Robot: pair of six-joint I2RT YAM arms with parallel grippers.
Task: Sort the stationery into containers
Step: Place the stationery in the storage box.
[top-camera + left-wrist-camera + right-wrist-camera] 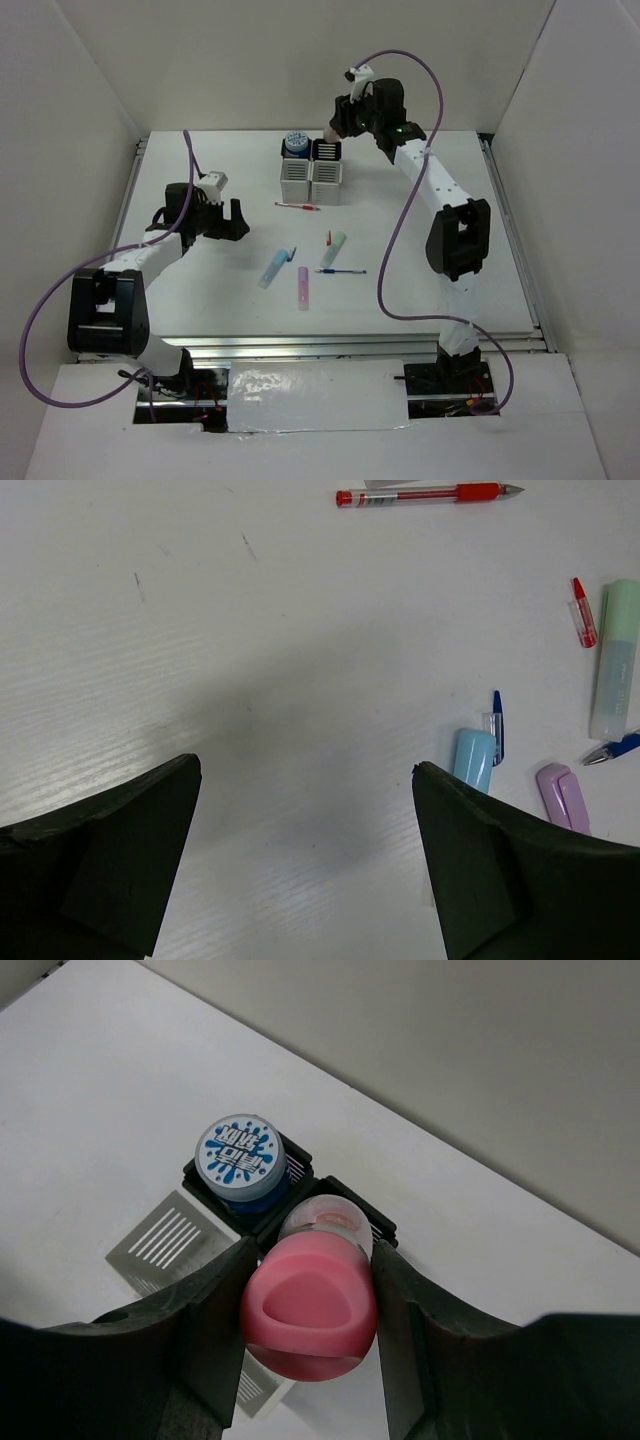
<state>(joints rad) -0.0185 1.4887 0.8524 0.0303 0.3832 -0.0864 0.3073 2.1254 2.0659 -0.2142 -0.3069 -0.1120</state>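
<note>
I should next move my left gripper to the right in the top view and down onto its end with the cap (279, 258) (475, 756), because the pastel blue stick is outside the containers.
My right gripper (315, 1250) is shut on a pink-capped tube (308, 1315), held upright with its clear lower end over the back right black cup of the containers (380, 1228). How far the tube reaches in, I cannot tell. A blue round tub with a printed lid (240, 1155) stands in the back left black cup. From above, the right gripper (335, 128) hangs at the back right corner of the containers (312, 178). My left gripper (305, 765) is open over bare table, left of a pastel blue stick (474, 760) and a purple stick (562, 795).
On the table lie a red pen (297, 206), a green stick (334, 250), a blue pen (340, 270), a small red cap (582, 612) and a blue cap (496, 725). White walls close the table in at the back and both sides.
</note>
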